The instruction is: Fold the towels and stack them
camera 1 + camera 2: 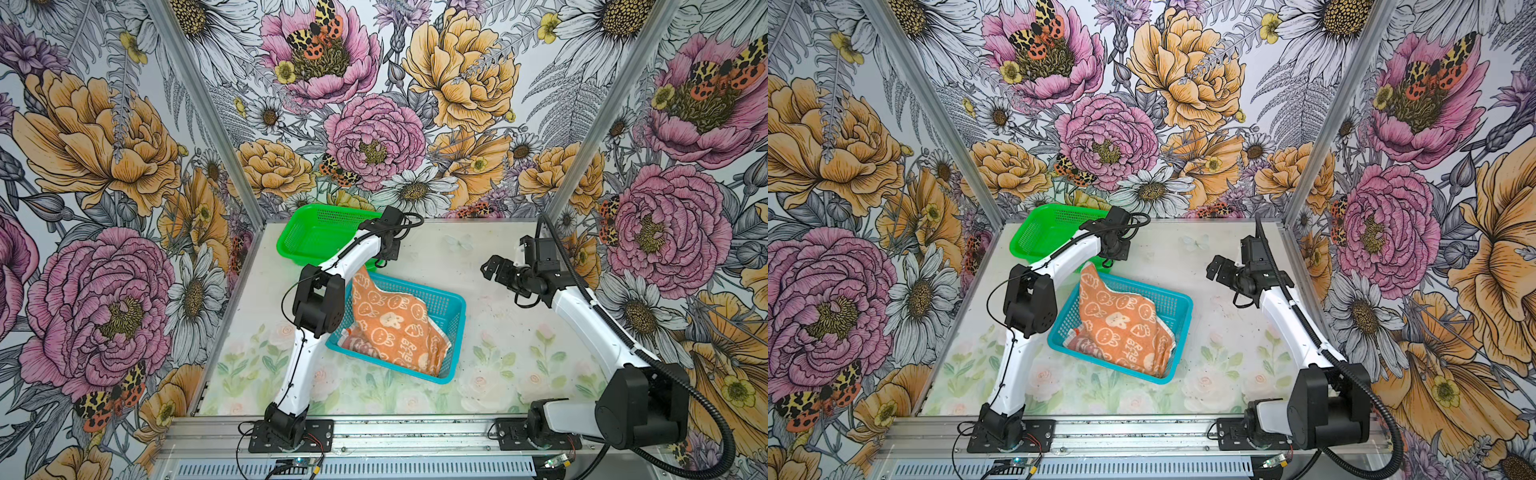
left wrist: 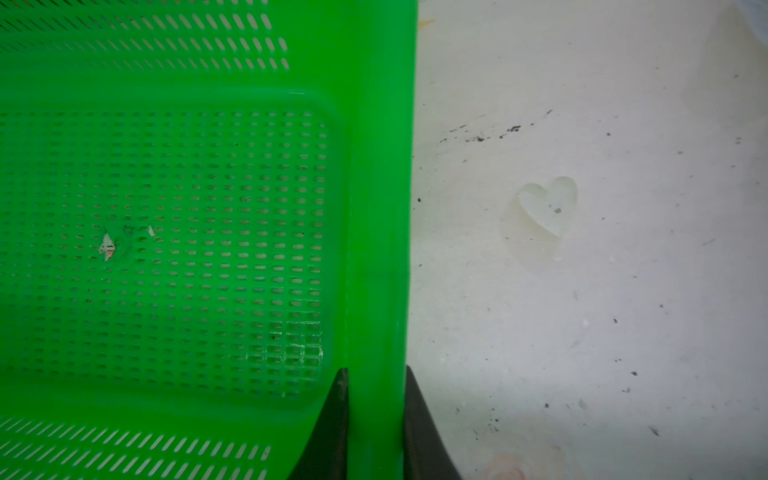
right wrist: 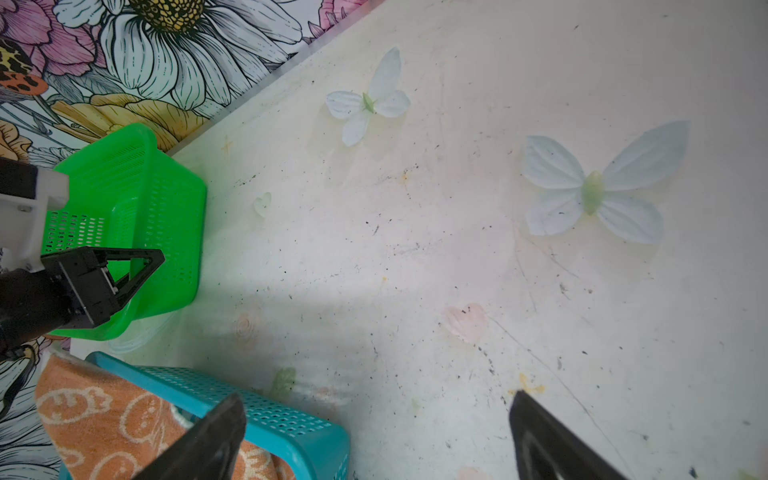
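Note:
The left gripper will next shift the green basket (image 1: 316, 232) away from the blue basket, onto the bare part of the tabletop past the green basket's current place, and let go.
An orange towel with white bunnies (image 1: 395, 324) (image 1: 1121, 320) (image 3: 104, 415) lies crumpled in the blue basket (image 1: 453, 299) (image 1: 1183, 299) (image 3: 291, 419), one corner peaking over the far rim. A bit of a striped towel (image 1: 357, 345) (image 1: 1084, 345) peeks out beneath it. My left gripper (image 2: 374, 370) (image 3: 137, 270) is shut on the right wall of the green basket (image 1: 316, 232) (image 1: 1042, 232) (image 2: 378, 208) (image 3: 124, 187), one finger inside and one outside. In both top views my right gripper (image 1: 490, 268) (image 1: 1214, 268) (image 3: 376, 397) hangs open over the table, right of the blue basket and holding nothing.
The green basket stands at the back left against the floral wall, with nothing in the part I can see. The table (image 1: 478, 340) carries printed flowers and butterflies (image 3: 594, 187). Floral walls close in the left, back and right sides.

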{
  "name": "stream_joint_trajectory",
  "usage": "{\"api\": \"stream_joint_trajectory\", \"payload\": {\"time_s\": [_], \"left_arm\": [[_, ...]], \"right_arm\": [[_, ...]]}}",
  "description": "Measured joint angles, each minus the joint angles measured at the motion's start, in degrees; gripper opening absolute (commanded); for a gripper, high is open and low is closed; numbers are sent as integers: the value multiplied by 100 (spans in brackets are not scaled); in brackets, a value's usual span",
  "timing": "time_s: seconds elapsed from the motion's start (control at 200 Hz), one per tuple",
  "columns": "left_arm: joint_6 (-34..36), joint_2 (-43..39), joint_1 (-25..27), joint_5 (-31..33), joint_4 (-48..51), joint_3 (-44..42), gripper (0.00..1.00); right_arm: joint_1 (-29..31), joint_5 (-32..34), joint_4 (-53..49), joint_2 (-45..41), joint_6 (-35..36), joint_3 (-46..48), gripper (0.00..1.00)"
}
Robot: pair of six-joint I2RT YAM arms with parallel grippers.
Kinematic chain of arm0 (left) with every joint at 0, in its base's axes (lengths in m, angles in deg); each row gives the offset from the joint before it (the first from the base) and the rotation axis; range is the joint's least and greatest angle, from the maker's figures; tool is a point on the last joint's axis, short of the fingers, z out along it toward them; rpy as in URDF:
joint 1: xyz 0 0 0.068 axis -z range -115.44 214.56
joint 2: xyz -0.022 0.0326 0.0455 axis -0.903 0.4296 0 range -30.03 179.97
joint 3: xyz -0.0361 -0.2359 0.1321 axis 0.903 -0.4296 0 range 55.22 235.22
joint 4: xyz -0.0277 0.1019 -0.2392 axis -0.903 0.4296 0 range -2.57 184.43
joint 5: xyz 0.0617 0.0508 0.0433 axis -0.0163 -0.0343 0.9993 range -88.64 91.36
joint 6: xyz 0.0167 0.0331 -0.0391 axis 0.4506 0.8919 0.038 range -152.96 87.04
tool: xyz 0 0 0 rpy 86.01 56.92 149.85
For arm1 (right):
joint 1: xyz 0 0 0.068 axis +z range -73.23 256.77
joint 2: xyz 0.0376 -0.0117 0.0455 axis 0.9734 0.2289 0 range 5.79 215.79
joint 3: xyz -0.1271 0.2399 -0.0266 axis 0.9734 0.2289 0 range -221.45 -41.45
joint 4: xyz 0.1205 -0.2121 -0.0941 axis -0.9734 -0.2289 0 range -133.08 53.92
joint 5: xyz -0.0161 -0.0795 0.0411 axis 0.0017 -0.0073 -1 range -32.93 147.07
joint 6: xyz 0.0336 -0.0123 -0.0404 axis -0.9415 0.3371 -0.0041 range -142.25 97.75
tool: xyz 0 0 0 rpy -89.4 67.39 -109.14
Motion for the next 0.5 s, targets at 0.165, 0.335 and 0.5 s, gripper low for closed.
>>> {"api": "stream_joint_trajectory", "payload": {"time_s": [0.165,0.335,0.5], "left_arm": [[-15,-212,-210,87,2,-315,0],[-46,-389,-546,116,7,-562,0],[-37,-433,-1029,146,24,-610,0]], "right_arm": [[365,81,11,275,-28,-271,99],[669,129,50,485,-109,-446,99],[907,162,55,678,-151,-612,99]]}}
